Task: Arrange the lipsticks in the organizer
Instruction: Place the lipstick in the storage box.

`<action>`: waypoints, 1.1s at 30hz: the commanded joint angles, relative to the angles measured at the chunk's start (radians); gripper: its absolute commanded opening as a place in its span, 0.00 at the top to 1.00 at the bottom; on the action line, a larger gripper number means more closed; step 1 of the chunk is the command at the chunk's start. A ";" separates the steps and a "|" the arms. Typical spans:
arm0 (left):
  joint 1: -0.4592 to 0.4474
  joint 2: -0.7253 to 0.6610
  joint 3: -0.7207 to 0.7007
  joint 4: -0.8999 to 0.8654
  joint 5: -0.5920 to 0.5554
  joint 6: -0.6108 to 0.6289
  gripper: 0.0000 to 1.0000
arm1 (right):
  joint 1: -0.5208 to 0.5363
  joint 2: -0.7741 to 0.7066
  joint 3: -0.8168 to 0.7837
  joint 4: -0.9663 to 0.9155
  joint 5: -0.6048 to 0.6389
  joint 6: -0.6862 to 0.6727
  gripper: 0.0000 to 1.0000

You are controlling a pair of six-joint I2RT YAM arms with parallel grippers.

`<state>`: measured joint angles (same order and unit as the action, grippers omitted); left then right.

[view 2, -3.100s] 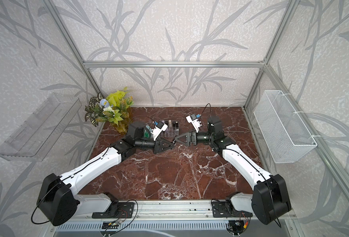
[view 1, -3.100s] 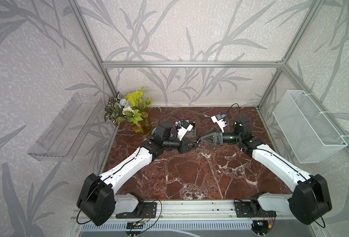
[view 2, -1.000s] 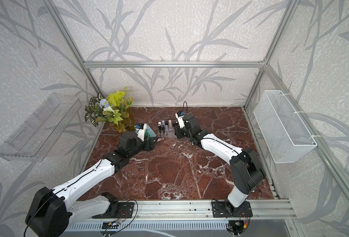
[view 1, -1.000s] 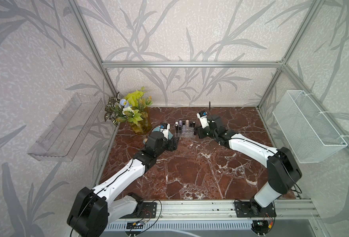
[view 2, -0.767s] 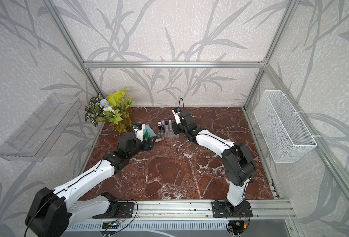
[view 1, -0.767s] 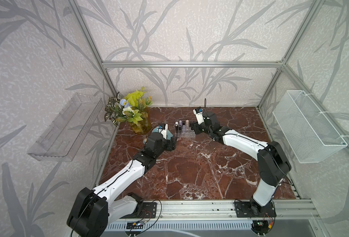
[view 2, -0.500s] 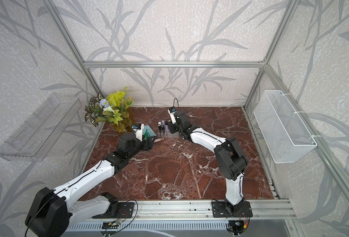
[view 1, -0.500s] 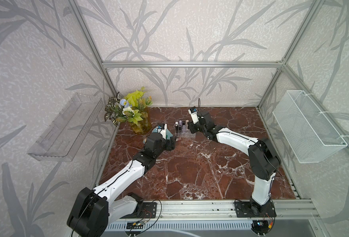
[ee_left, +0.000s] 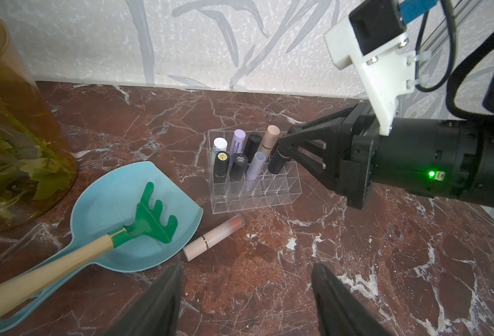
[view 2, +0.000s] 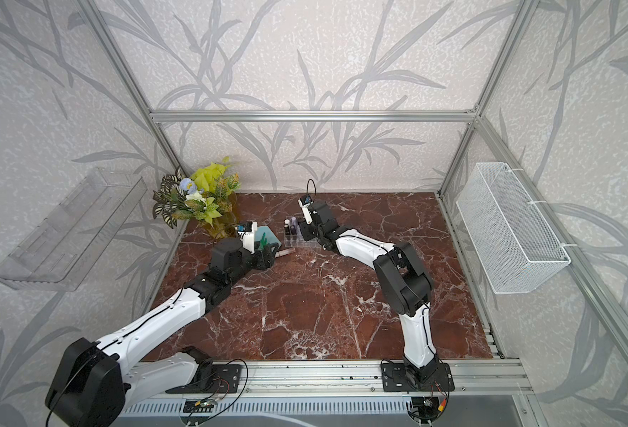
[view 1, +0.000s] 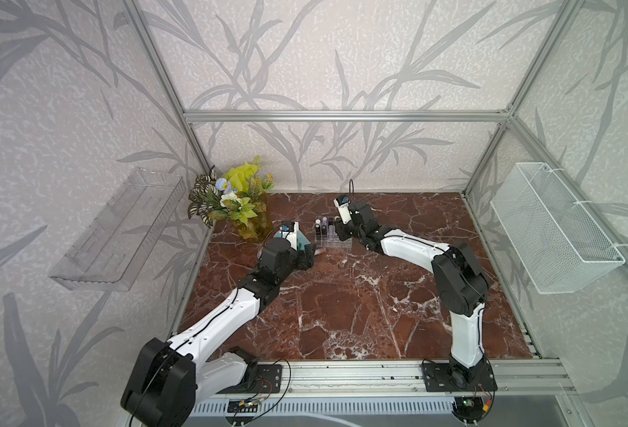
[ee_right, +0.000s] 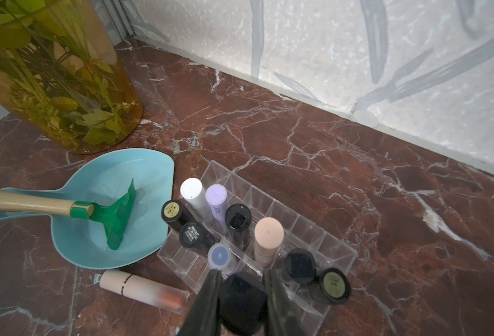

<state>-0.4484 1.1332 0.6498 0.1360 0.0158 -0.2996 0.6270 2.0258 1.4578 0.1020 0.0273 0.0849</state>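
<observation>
My right gripper lowers and releases the black lipstick (ee_right: 241, 299) in the organizer's section beside the nearer lilac lipstick next, since that open section lies just below.
The clear organizer (view 1: 336, 242) (view 2: 303, 242) (ee_left: 272, 192) (ee_right: 327, 244) stands near the back wall. Several lipsticks stand upright in it, black, lilac, white and peach. My right gripper (ee_right: 241, 273) (view 1: 338, 232) (view 2: 305, 232) (ee_left: 283, 145) is shut on a black lipstick (ee_right: 241, 299) (ee_left: 277, 163), held upright over the organizer's front row. One pale pink lipstick (ee_left: 214, 237) (ee_right: 144, 288) (view 2: 284, 252) lies flat on the marble just in front of the organizer. My left gripper (ee_left: 246, 266) (view 1: 309, 257) (view 2: 268, 258) is open and empty, low over the marble a little short of that lipstick.
A teal dustpan (ee_left: 100, 203) (ee_right: 100, 180) holding a green toy rake (ee_left: 152, 218) lies left of the organizer. An amber vase of plants (view 1: 253, 225) (ee_right: 65, 87) stands in the back left corner. A clear wall tray (view 1: 116, 229) and a white mesh basket (view 1: 552, 229) hang on the side walls.
My right gripper has come down leftward to the organizer and brought the black lipstick, already held, its arm folding in. The left gripper has moved left and down, and opened.
</observation>
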 commanded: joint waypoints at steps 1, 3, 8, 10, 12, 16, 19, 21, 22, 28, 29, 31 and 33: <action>0.008 0.005 -0.013 0.022 0.000 -0.007 0.28 | 0.005 0.017 0.019 0.041 0.013 -0.004 0.84; 0.009 0.008 -0.012 0.019 0.000 -0.007 0.28 | 0.005 0.022 0.018 0.048 0.014 -0.005 0.84; 0.009 0.006 -0.013 0.016 -0.001 -0.007 0.28 | 0.005 0.043 0.019 0.061 0.022 -0.010 0.84; 0.008 0.007 -0.013 0.016 0.000 -0.007 0.28 | 0.005 0.050 0.020 0.063 0.023 -0.010 0.85; 0.008 0.008 -0.012 0.016 0.000 -0.006 0.28 | 0.005 0.051 0.019 0.065 0.024 -0.007 0.85; 0.008 0.008 -0.010 0.014 0.002 -0.004 0.28 | 0.005 0.052 0.010 0.071 0.029 -0.005 0.85; 0.008 0.007 -0.012 0.014 0.001 -0.006 0.28 | 0.005 0.054 0.004 0.073 0.033 -0.005 0.85; 0.008 0.007 -0.012 0.014 0.000 -0.006 0.28 | 0.004 0.058 0.006 0.074 0.034 -0.005 0.85; 0.009 0.006 -0.012 0.014 0.000 -0.006 0.28 | 0.005 0.059 0.007 0.074 0.034 -0.005 0.85; 0.008 0.009 -0.011 0.014 0.000 -0.006 0.28 | 0.006 0.074 0.017 0.079 0.036 -0.003 0.85; 0.008 0.010 -0.010 0.011 0.000 -0.005 0.28 | 0.005 0.077 0.016 0.080 0.036 -0.004 0.85; 0.008 0.010 -0.009 0.011 0.000 -0.006 0.28 | 0.005 0.080 0.015 0.080 0.036 -0.002 0.85; 0.008 0.011 -0.009 0.011 0.000 -0.006 0.28 | 0.005 0.081 0.011 0.084 0.038 -0.003 0.85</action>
<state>-0.4438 1.1370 0.6498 0.1356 0.0166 -0.2996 0.6273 2.0991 1.4578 0.1604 0.0517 0.0814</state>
